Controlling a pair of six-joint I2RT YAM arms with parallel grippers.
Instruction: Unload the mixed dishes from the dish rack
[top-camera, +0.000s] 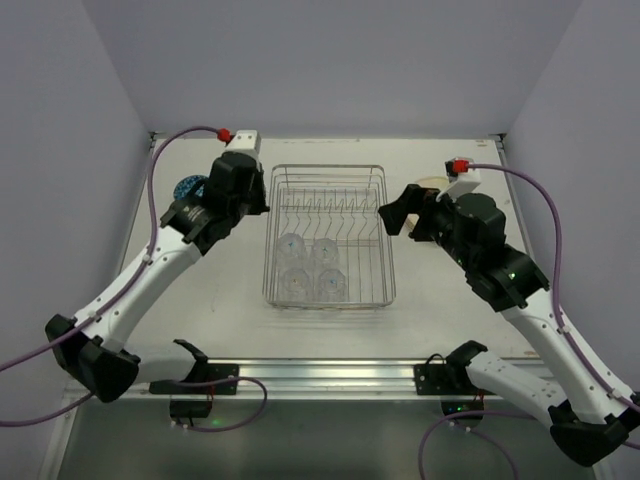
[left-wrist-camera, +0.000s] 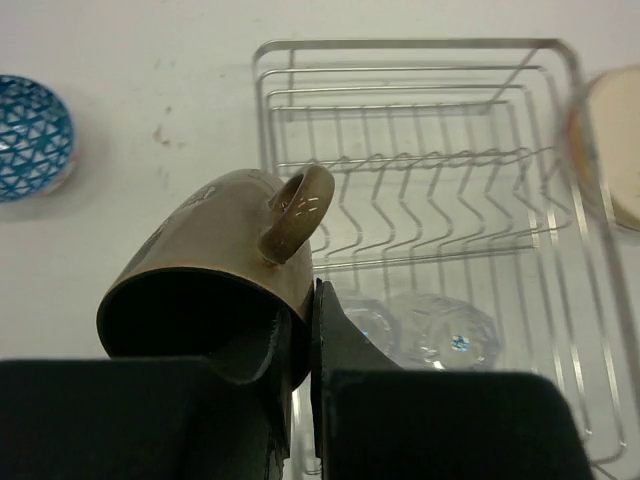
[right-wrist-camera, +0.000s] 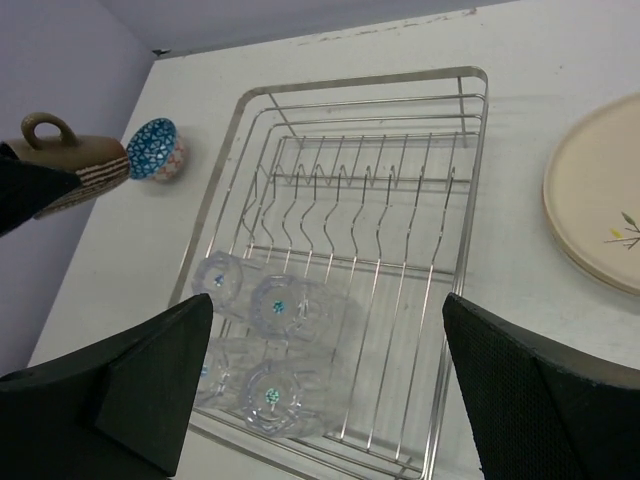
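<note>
I will next lower the dark brown mug (left-wrist-camera: 215, 250) with my left gripper onto the table between the blue-patterned bowl (top-camera: 188, 187) and the rack.
The silver wire dish rack (top-camera: 328, 172) stands mid-table and holds only clear glasses (top-camera: 310, 268) lying in its near half; it shows in the left wrist view (left-wrist-camera: 420, 48) and right wrist view (right-wrist-camera: 470, 140). My left gripper (left-wrist-camera: 312, 330) is shut on the rim of the dark brown mug (left-wrist-camera: 215, 250), held up left of the rack; the mug also shows in the right wrist view (right-wrist-camera: 75, 160). The blue-patterned bowl (top-camera: 188, 187) sits on the table at far left. Cream plates (right-wrist-camera: 600, 190) lie stacked right of the rack. My right gripper (right-wrist-camera: 325, 390) is open and empty above the rack's right side.
Grey walls close in the table on the left, back and right. A metal rail (top-camera: 330, 375) runs along the near edge between the arm bases. The bowl also shows in the left wrist view (left-wrist-camera: 30, 135) and right wrist view (right-wrist-camera: 155, 148).
</note>
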